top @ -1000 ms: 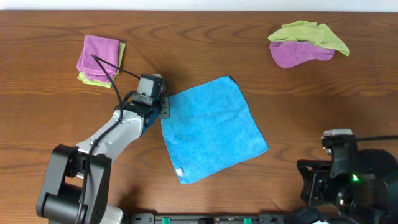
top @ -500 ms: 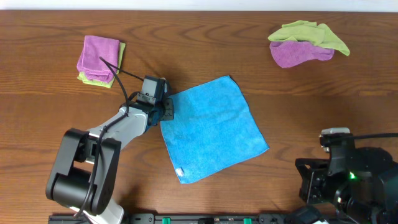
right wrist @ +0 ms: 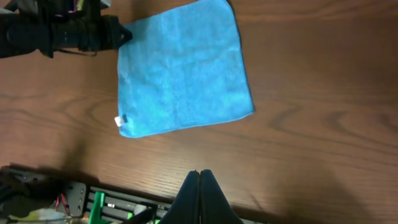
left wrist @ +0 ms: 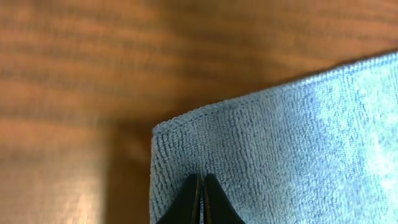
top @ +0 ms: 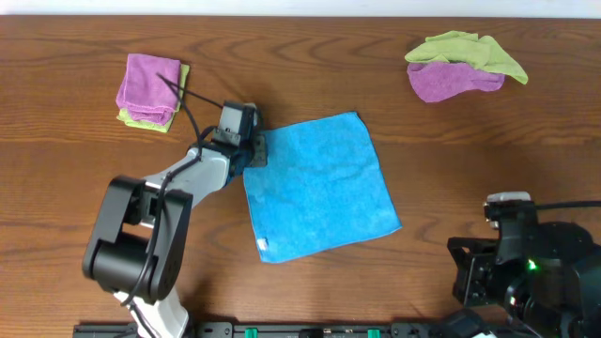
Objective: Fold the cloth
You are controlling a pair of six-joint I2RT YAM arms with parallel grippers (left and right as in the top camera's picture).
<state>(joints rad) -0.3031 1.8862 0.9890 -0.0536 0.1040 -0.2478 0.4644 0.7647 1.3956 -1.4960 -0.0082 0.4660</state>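
I should next drag the cloth's far left corner outward across the table by pressing on it with my shut left gripper, and then lift off and open, because the cloth [top: 319, 188] lies at an angle to the front bar.
The sky-blue cloth [top: 319, 188] lies flat on the wooden table, with its small white tag [top: 264, 246] at the near-left corner. My left gripper [top: 255, 152] sits at the cloth's far-left corner, its jaws shut on the fabric there. In the left wrist view the closed black gripper tips [left wrist: 201, 177] press into the cloth [left wrist: 280, 143] just inside that corner. My right gripper [right wrist: 199, 173] is shut and holds nothing; it hangs over bare wood near the table's front edge, well clear of the cloth [right wrist: 180, 68]. The right arm [top: 526, 268] stays at the near right.
A folded purple cloth on a lime-green one [top: 150, 89] lies at the far left, close behind the left arm. A crumpled lime-green and purple pile [top: 460, 66] sits at the far right. A black rail with green clips [right wrist: 112, 205] runs along the front edge.
The left gripper moved toward the far side with the cloth's corner, and the cloth turned with it so its edges now lie squarer to the table. The right arm stayed still.
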